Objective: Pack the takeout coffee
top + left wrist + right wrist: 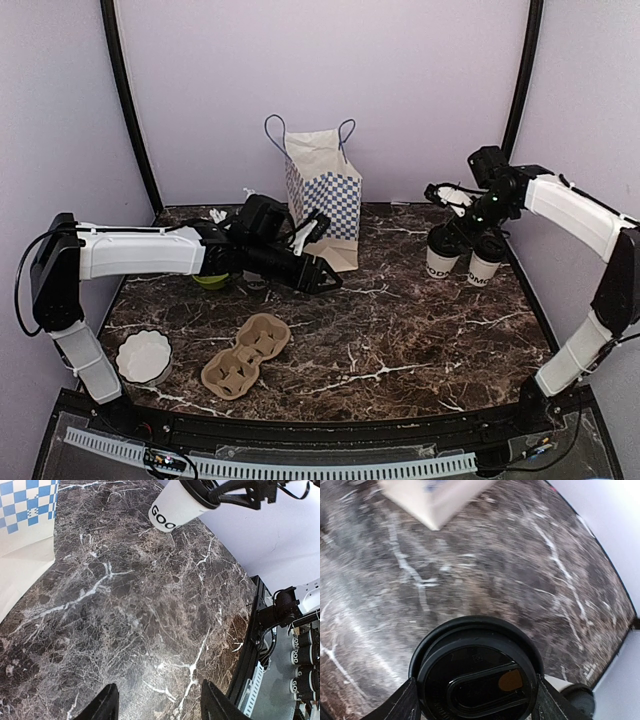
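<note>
Bare marble lies between the cups, so my right gripper should next move over that gap, to its right in the top view, and release the cup's lid.
Two white coffee cups with black lids stand at the back right. My right gripper [450, 225] is shut on the lid of the left cup [441, 252]. In the right wrist view its fingers press both sides of that black lid [477, 675]. The left wrist view shows the same cup [175, 505], lettered "GOO". The second cup [486, 260] stands just to its right, and its lid edge shows in the right wrist view [576, 696]. My left gripper [322, 277] is open and empty, raised over the marble in front of the bag. Its tips [160, 702] are wide apart.
A blue-checked paper bag [325, 190] stands at the back centre, and its corner shows in the right wrist view [432, 500]. A brown pulp cup carrier [245, 352] lies at the front left. A white scalloped dish [143, 357] sits at the left edge. A green item [210, 281] lies under the left arm.
</note>
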Tool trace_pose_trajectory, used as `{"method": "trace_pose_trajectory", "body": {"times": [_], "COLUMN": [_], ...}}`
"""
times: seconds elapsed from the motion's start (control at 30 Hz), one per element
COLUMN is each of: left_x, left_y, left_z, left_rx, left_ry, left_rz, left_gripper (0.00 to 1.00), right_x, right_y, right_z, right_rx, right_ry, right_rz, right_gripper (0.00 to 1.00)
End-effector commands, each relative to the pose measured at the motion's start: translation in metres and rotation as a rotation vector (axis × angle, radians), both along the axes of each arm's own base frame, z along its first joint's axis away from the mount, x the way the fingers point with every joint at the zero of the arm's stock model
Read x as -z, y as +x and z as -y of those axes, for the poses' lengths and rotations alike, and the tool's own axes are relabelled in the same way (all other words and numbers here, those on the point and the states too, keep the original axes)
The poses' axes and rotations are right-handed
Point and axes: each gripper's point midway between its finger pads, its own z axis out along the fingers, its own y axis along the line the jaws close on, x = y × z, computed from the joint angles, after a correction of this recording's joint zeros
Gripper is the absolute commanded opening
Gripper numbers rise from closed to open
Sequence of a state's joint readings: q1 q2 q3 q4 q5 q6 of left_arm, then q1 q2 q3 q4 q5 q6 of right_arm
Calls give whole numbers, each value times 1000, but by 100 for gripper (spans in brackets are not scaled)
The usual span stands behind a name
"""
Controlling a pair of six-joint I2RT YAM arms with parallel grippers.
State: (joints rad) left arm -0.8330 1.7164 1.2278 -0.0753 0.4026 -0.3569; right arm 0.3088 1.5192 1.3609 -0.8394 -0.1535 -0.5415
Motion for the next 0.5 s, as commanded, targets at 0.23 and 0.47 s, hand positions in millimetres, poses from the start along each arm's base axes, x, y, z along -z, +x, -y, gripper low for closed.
{"method": "trace_pose_trajectory", "body": {"times": [0.23, 0.47], "left_x": [-24, -24], "left_y": [0, -1], "left_z": [-7, -5], "left_rx": [0, 15], "left_ry": [-39, -36], "left_rz": [68, 63], "left_gripper": [57, 57], "right_x": [25, 30], "right_y": [76, 92], "right_z": [72, 87], "right_rx": [294, 340], "right_ry": [-38, 9], "right_rz": [-47, -74], "right_gripper": [67, 66]}}
